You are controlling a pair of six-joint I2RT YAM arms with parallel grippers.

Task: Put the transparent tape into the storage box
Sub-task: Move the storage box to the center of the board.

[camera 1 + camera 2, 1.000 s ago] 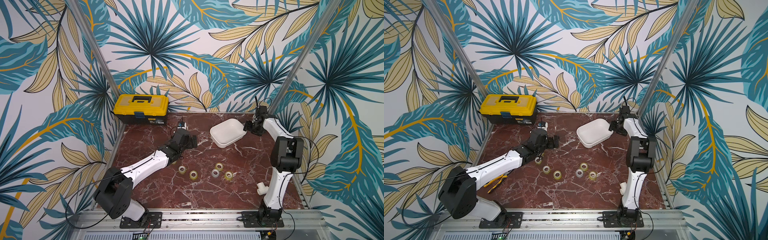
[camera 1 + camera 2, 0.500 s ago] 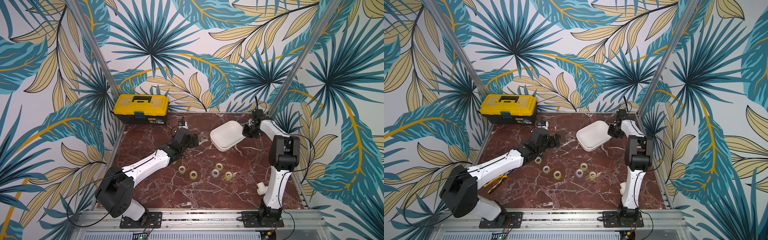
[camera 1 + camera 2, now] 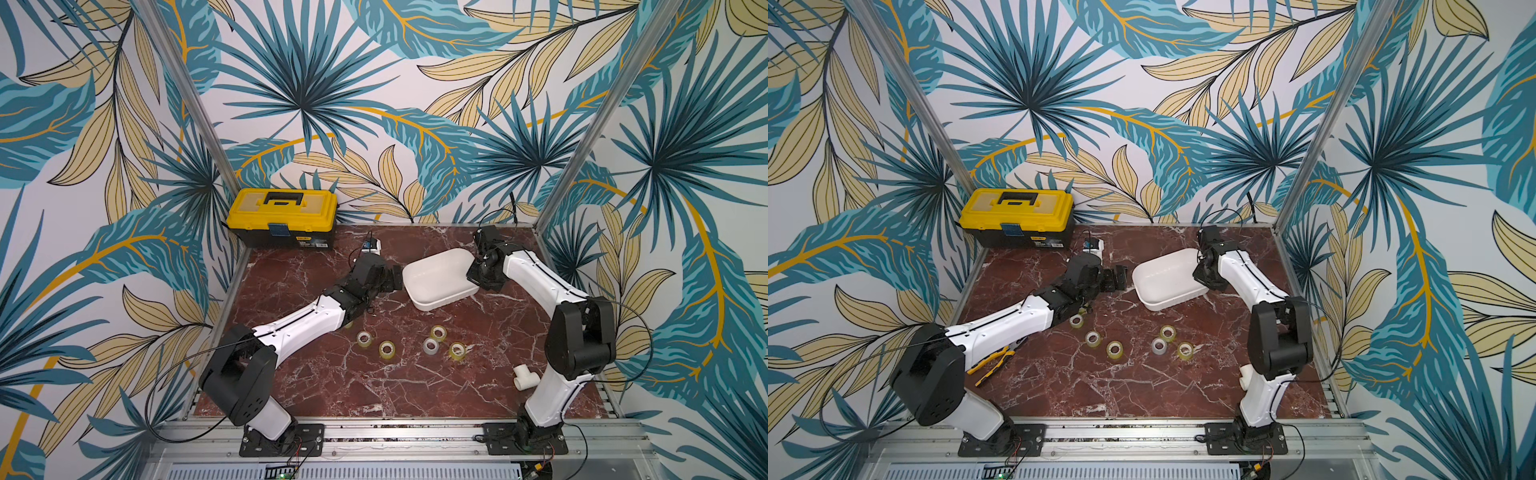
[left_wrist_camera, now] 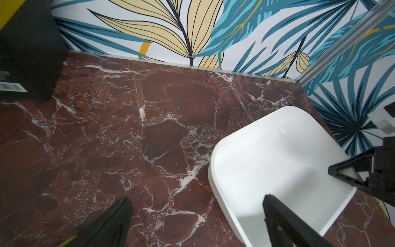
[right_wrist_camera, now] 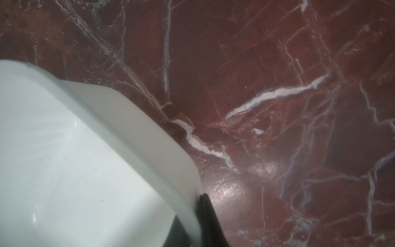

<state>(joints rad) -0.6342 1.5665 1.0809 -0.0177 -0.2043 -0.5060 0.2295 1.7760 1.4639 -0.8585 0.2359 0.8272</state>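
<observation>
The storage box sits slanted, so the robot's right gripper will next turn and slide the storage box (image 3: 436,276) toward the bare marble by the left gripper, then let go of the box's rim.
The storage box (image 3: 436,276) (image 3: 1163,278) is a shallow white tub on the red marble at the back. My right gripper (image 3: 474,272) (image 3: 1198,274) (image 5: 192,213) is shut on its right rim, one finger inside the wall and one outside. My left gripper (image 3: 395,280) (image 3: 1117,279) (image 4: 196,201) stands open at the tub's (image 4: 267,154) left end, higher than the rim and not touching it. Several rolls of transparent tape (image 3: 387,348) (image 3: 1115,349) lie in a loose row nearer the front. One roll (image 3: 1076,321) sits by my left forearm.
A yellow-and-black toolbox (image 3: 282,216) (image 3: 1017,216) stands at the back left corner. A white T-shaped pipe fitting (image 3: 525,376) lies beside my right arm's base. Yellow-handled pliers (image 3: 992,365) lie under my left arm. Patterned walls close in three sides.
My right gripper has closed on the tub's rim and drawn the tub a little leftward and toward the front. My left gripper has edged closer to the tub, still open.
</observation>
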